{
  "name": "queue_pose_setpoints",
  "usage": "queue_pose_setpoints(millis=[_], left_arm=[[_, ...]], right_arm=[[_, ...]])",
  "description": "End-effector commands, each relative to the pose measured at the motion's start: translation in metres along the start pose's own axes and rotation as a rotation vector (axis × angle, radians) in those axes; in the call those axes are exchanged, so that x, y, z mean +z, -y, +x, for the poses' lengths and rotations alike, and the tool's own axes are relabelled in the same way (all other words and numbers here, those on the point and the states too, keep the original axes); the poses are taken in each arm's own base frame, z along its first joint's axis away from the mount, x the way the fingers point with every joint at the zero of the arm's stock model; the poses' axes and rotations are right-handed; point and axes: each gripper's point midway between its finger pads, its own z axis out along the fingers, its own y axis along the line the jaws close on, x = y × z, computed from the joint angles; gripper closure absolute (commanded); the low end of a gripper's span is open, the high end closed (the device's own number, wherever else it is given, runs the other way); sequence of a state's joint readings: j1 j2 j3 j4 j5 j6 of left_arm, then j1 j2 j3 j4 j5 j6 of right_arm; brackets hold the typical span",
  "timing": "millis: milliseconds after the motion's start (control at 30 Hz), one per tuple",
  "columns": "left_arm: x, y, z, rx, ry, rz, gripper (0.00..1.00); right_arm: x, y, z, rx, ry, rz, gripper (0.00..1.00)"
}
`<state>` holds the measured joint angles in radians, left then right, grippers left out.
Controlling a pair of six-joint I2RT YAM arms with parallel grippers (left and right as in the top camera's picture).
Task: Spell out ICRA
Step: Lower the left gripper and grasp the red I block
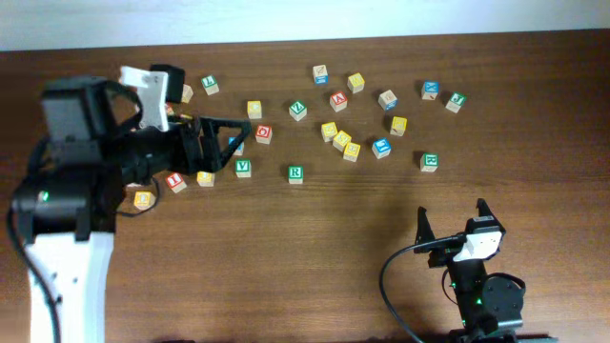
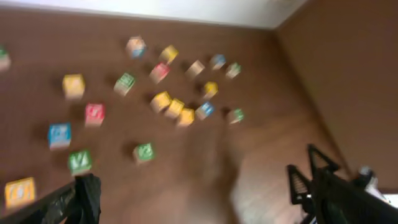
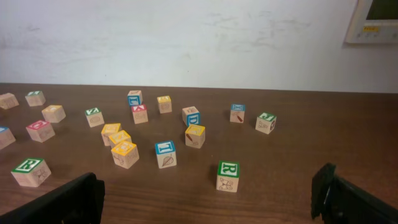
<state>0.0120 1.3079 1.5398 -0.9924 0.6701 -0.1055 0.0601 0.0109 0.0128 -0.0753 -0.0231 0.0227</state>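
Note:
My left gripper will next tilt down and lower onto a red I block that is between yellow blocks, because the word starts with I.
Several lettered wooden blocks lie scattered across the far half of the brown table [image 1: 315, 257]. A blue I block [image 1: 381, 148] also shows in the right wrist view [image 3: 165, 154]. A red A block [image 1: 338, 100] shows in the right wrist view too [image 3: 139, 114]. One green R block [image 1: 429, 162] lies nearest my right gripper [image 3: 228, 176]; another green R block [image 1: 295, 173] lies further left [image 3: 29, 172]. A red block [image 1: 264, 134] may be a C. My left gripper [image 1: 238, 138] is open and empty above the left blocks [image 2: 196, 193]. My right gripper [image 1: 453, 217] is open and empty near the front [image 3: 208, 199].
A green V block [image 1: 243, 168], a blue block [image 2: 60, 135] and yellow blocks [image 1: 341, 140] lie among the letters. The left wrist view is blurred. A white wall [image 3: 186, 37] stands behind the table's far edge.

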Motion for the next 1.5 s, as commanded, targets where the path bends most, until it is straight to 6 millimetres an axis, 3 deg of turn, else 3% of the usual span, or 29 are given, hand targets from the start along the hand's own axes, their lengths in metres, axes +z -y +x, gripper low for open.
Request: queue_pose_setpoints(millis=[0, 67, 133, 167, 300, 467, 600, 667, 867, 967, 1133, 1233, 1367, 1467], left_arm=[[0.016, -0.033, 0.002, -0.023, -0.045, -0.129, 0.01], [0.018, -0.071, 0.016, -0.101, -0.095, -0.370, 0.01], [-0.011, -0.132, 0.048, -0.363, -0.118, -0.821, 0.01], [-0.019, -0.148, 0.055, -0.407, -0.126, -0.924, 0.01], [-0.010, -0.189, 0.054, -0.541, -0.110, -0.958, 0.01], [0.023, -0.229, 0.087, -0.629, -0.280, -0.983, 0.01], [0.054, -0.245, 0.115, -0.636, -0.429, -0.943, 0.05], [0.064, -0.254, 0.126, -0.649, -0.475, -0.952, 0.28], [0.101, -0.281, 0.149, -0.674, -0.535, -0.927, 0.33], [0.104, -0.288, 0.151, -0.680, -0.531, -0.932, 0.37], [0.093, -0.304, 0.149, -0.738, -0.499, -0.908, 0.44], [0.106, -0.297, 0.142, -0.633, -0.524, -0.748, 0.47], [0.112, -0.294, 0.140, -0.611, -0.520, -0.746, 0.47], [0.113, -0.296, 0.142, -0.610, -0.527, -0.753, 0.57]], right_arm=[[0.000, 0.000, 0.003, -0.001, -0.004, 0.004, 0.02], [0.000, 0.000, 0.003, -0.001, -0.004, 0.004, 0.02], [0.000, 0.000, 0.003, -0.001, -0.004, 0.004, 0.02], [0.000, 0.000, 0.003, -0.001, -0.004, 0.004, 0.02], [0.000, 0.000, 0.003, -0.001, -0.004, 0.004, 0.02], [0.000, 0.000, 0.003, -0.001, -0.004, 0.004, 0.02], [0.000, 0.000, 0.003, -0.001, -0.004, 0.004, 0.02], [0.000, 0.000, 0.003, 0.000, -0.004, 0.004, 0.02], [0.000, 0.000, 0.003, -0.001, -0.004, 0.004, 0.02], [0.000, 0.000, 0.003, 0.000, -0.004, 0.004, 0.02], [0.000, 0.000, 0.003, -0.001, -0.004, 0.004, 0.02], [0.000, 0.000, 0.003, -0.001, -0.004, 0.004, 0.02], [0.000, 0.000, 0.003, -0.001, -0.004, 0.004, 0.02], [0.000, 0.000, 0.003, 0.000, -0.004, 0.004, 0.02]])
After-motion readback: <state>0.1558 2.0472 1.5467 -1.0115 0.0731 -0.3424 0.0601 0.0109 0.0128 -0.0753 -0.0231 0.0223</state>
